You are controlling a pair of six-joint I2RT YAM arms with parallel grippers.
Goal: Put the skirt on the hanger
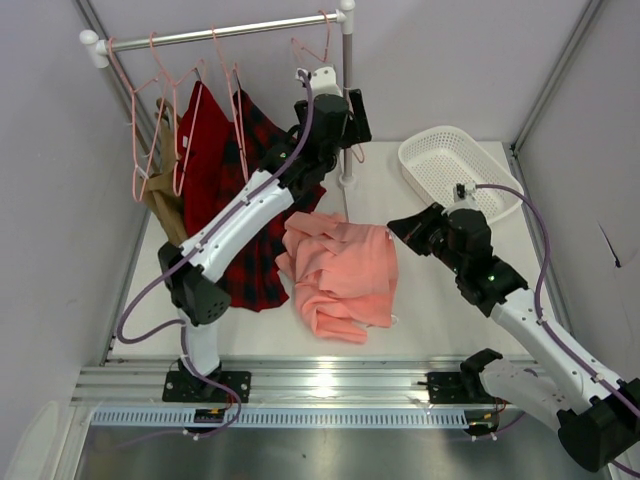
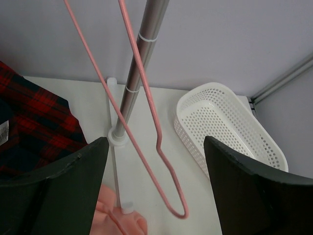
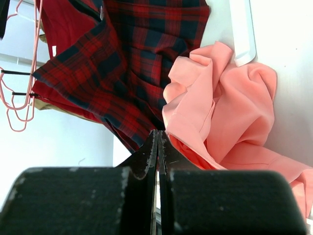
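Observation:
My left gripper eases outward, down and sideways toward the plaid skirt next before it closes its fingers on the hanger's wire, since that wire is still beyond the open fingertips.
The salmon-pink skirt (image 1: 340, 270) lies crumpled on the table in the middle; it also shows in the right wrist view (image 3: 230, 112) and at the bottom of the left wrist view (image 2: 112, 218). A pale-pink wire hanger (image 1: 326, 40) hangs at the right end of the rail. My left gripper (image 1: 357, 130) is raised beside it and open, and the hanger's wire (image 2: 146, 105) runs down beyond the open fingertips (image 2: 156, 147) without being pinched. My right gripper (image 1: 405, 228) is shut and empty, just right of the skirt and pointing at it (image 3: 158, 134).
A red-and-black plaid skirt (image 1: 255, 200), a plain red garment (image 1: 205, 140) and a tan one (image 1: 165, 200) hang on other pink hangers (image 1: 150, 120) at the left. The silver-grey rail post (image 1: 347, 100) stands behind the pink skirt. A white perforated basket (image 1: 455, 170) sits back right.

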